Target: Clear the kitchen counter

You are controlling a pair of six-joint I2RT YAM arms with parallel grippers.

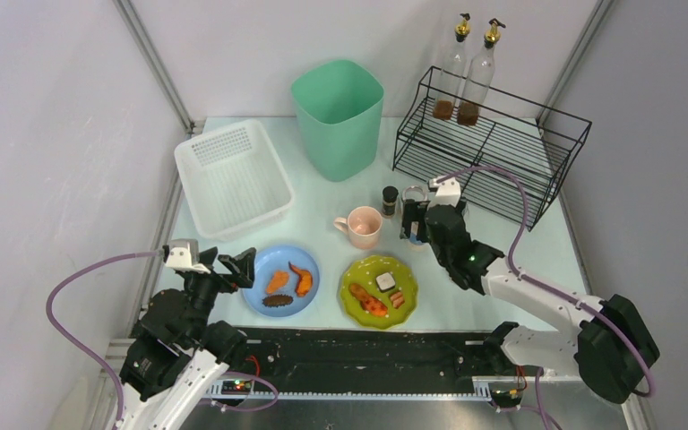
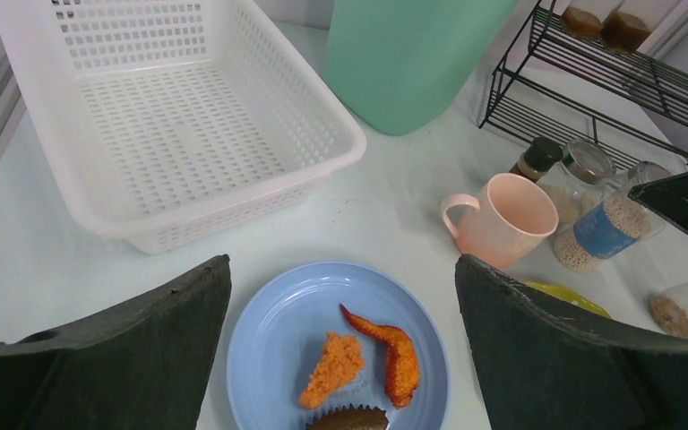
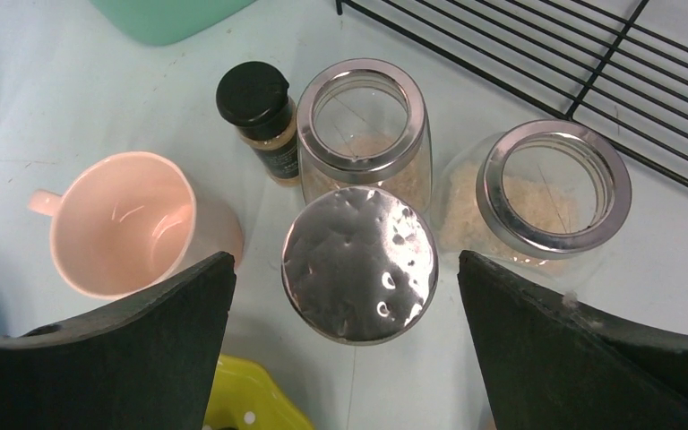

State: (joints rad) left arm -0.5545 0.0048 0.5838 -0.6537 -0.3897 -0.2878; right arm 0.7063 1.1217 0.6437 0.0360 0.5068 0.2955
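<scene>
I should lower my right gripper a little and close its fingers around the jar's silver lid [image 3: 359,265], as the lid is already between them with both sides free.
The kitchen counter [image 1: 313,210] is a pale mint tabletop. On it stand a blue plate [image 1: 253,291] with fried food pieces, a green plate [image 1: 367,269] with food, a pink mug [image 1: 363,224], a black-capped spice bottle [image 1: 390,199] and glass jars. My left gripper [image 1: 233,269] is open and empty, above the blue plate [image 2: 278,340]. My right gripper [image 1: 417,224] is open, its fingers either side of a silver-lidded jar [image 3: 360,264] without touching it. Two more jars [image 3: 363,116] [image 3: 555,184] stand just beyond, by the mug [image 3: 125,224].
A white perforated basket [image 1: 233,175] sits at the back left, empty. A green bin [image 1: 338,116] stands at the back middle. A black wire rack [image 1: 493,148] at the back right holds two oil bottles [image 1: 452,67]. The rack's lower shelf [image 3: 546,63] lies close behind the jars.
</scene>
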